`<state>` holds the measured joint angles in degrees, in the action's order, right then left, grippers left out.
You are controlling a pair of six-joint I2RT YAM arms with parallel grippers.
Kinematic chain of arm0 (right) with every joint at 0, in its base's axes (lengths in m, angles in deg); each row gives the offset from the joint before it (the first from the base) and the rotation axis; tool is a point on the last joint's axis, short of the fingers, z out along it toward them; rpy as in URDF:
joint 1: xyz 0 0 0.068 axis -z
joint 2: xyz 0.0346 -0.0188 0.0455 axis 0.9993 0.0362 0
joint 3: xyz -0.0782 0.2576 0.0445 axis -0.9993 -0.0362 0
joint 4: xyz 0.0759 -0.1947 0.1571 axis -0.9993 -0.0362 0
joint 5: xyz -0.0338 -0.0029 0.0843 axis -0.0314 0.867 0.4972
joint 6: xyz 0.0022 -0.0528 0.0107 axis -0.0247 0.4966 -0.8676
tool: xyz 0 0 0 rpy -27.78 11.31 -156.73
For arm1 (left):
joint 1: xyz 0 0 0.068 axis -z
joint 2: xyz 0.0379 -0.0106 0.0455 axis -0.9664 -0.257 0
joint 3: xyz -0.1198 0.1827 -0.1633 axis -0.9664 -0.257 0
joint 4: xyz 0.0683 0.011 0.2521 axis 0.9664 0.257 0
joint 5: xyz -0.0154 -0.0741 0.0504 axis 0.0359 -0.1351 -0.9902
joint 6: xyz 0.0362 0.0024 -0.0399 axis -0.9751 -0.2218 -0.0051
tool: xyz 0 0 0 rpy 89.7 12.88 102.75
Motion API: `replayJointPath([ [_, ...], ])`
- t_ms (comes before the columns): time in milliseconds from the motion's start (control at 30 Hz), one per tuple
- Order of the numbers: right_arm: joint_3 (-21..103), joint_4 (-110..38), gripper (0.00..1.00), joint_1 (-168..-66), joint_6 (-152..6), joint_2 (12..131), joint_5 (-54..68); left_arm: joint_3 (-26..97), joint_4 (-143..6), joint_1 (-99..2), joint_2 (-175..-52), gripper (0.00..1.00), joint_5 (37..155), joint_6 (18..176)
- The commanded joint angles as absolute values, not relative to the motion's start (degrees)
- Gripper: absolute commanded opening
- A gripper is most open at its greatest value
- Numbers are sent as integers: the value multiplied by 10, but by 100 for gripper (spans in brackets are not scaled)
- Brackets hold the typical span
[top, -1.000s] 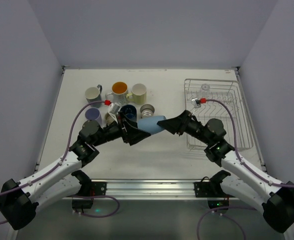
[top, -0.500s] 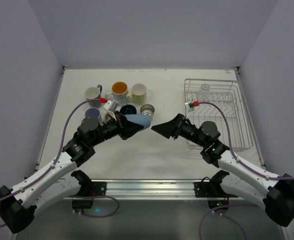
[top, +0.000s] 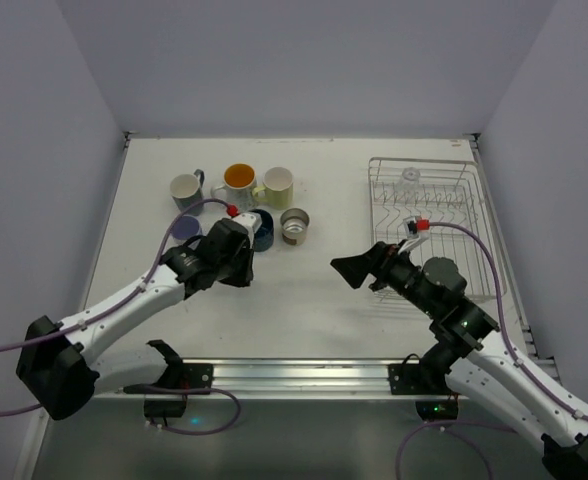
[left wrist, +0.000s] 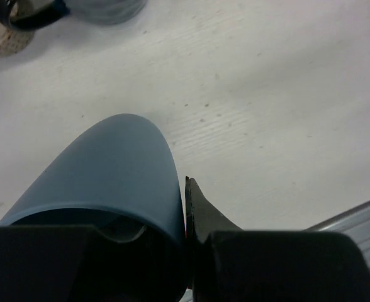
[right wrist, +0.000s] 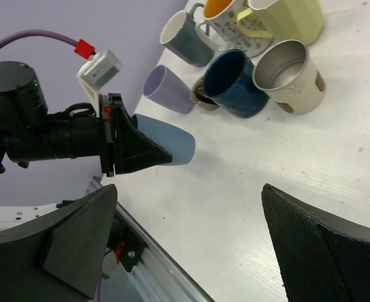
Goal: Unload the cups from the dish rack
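Note:
I will next move my left gripper down, tip its fingers downward to stand the tilted cup upright, and let go, because the bare tabletop near the navy cup (top: 231, 291) (left wrist: 155, 106) is below.
My left gripper (left wrist: 186, 226) is shut on the wall of a light blue cup (left wrist: 112, 170) and holds it tilted just above the table. The right wrist view shows that cup (right wrist: 172, 146) sticking out of the left gripper (right wrist: 153, 151). In the top view the left gripper (top: 232, 262) hides it. My right gripper (top: 352, 270) is open and empty, left of the dish rack (top: 471, 215). A clear glass (top: 410, 176) stands at the rack's far end. White (top: 185, 187), orange-lined (top: 238, 178), cream (top: 277, 183), lavender (top: 184, 229), navy (top: 262, 228) and metallic (top: 295, 222) cups stand grouped at the far left.
The grouped cups sit just beyond the left gripper. The metal rail (top: 294, 375) runs along the table's near edge. Grey walls close in the table on three sides.
The right gripper has let go of the light blue cup and drawn back to the right. The left gripper has shut on it and carried it left, in front of the grouped cups.

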<state>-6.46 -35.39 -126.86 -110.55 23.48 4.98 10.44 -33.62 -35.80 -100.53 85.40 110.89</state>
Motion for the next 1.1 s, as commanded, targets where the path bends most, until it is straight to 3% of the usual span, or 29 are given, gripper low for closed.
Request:
replayJointPath([
  [0,-38,-431,99,-1269,-1061,214,8,149,-295,-360,-1067,0,784,1069],
  [333,-63,-443,99,-1269,-1043,189,-3,173,-325,-362,-1206,1,727,1055],
  [500,-58,-460,99,-1269,-1032,195,-26,187,-316,-362,-1218,27,706,1054],
  [833,-21,-485,98,-1268,-1005,240,-122,212,-309,-361,-1151,60,723,1049],
  [933,5,-497,87,-1247,-985,275,-162,247,-310,-361,-1103,74,762,1037],
  [1067,51,-502,66,-1173,-964,337,-134,288,-328,-361,-1022,81,821,1028],
])
